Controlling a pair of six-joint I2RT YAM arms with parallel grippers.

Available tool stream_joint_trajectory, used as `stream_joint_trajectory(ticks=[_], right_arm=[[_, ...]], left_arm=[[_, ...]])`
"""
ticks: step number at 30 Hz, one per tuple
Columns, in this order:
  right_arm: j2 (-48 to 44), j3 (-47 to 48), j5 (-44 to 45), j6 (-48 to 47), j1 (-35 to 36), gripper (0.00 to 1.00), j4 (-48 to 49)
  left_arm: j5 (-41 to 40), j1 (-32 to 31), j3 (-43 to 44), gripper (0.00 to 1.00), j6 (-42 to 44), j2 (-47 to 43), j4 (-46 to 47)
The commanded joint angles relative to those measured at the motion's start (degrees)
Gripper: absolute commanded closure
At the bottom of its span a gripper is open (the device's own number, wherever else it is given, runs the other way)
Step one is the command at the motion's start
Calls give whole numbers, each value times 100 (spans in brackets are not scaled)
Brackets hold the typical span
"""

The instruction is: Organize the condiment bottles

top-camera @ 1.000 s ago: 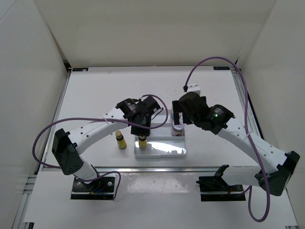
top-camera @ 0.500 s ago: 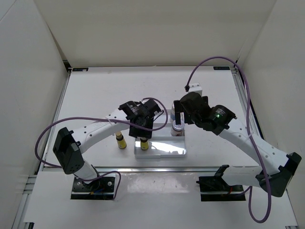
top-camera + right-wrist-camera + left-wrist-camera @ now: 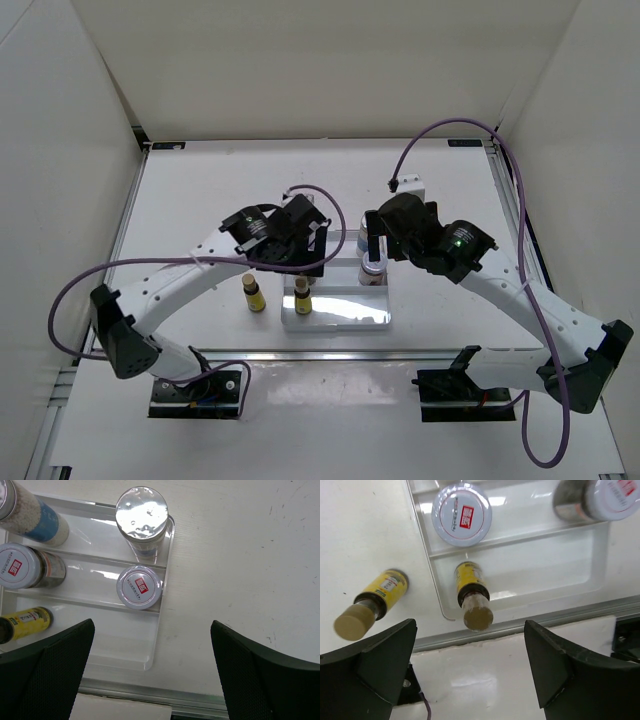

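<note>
The left gripper moves to the left in the top view and down onto that bottle's tan cap next, since the second yellow bottle stands outside the tray (image 3: pixel 545 565).
A slim yellow bottle (image 3: pixel 472 592) stands free in the front step of the white tray (image 3: pixel 545 565), at its left end. My left gripper (image 3: pixel 470 680) hangs open above it, holding nothing; from the top it (image 3: pixel 302 262) is just behind that bottle (image 3: pixel 301 297). A second yellow bottle (image 3: pixel 372 602) stands on the table left of the tray. Two short red-white lidded jars (image 3: pixel 140 586) (image 3: pixel 25 566) sit on the middle step. Two tall silver-capped jars (image 3: pixel 141 515) (image 3: pixel 30 512) are on the back step. My right gripper (image 3: pixel 152 680) is open over the tray's right end.
The tray (image 3: pixel 350 315) lies close to the table's metal front rail (image 3: pixel 545 620). White walls enclose the table on three sides. Purple cables loop off both arms.
My left gripper has opened and let go of the yellow bottle in the tray's front step, then lifted and drawn back from it. The right arm has stayed put.
</note>
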Motion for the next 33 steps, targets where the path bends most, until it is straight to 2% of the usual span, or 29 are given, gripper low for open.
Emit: stream_joint_trajectory(ticks=[1,3,5,11,17,28,33], right_arm=[[-130,-8,132,-24,-15,0,-1],[-130,-8,132,-24,-15,0,-1],[-77,-8,132,-24,-15,0,-1],[-77,-61,132,-24,-15,0,-1],[-24,-61,79,-24,-15,0,51],[81,-166,79,-24,-67,0,51],[134,-167,27,-24,-120,0,104]], left_arm=[[-395,-27,352,0,184,-577,-158],[-563,-27,231,0,184,-753,-158],[-615,297,20,0,35,-1061,-158],[-229,1640,-683,0,52,-1711,-158],[210,2336,-1079,0,167,-1599,-158],[975,2460,-1650,6,228,-1115,264],[975,2460,-1783,10,228,-1115,264]])
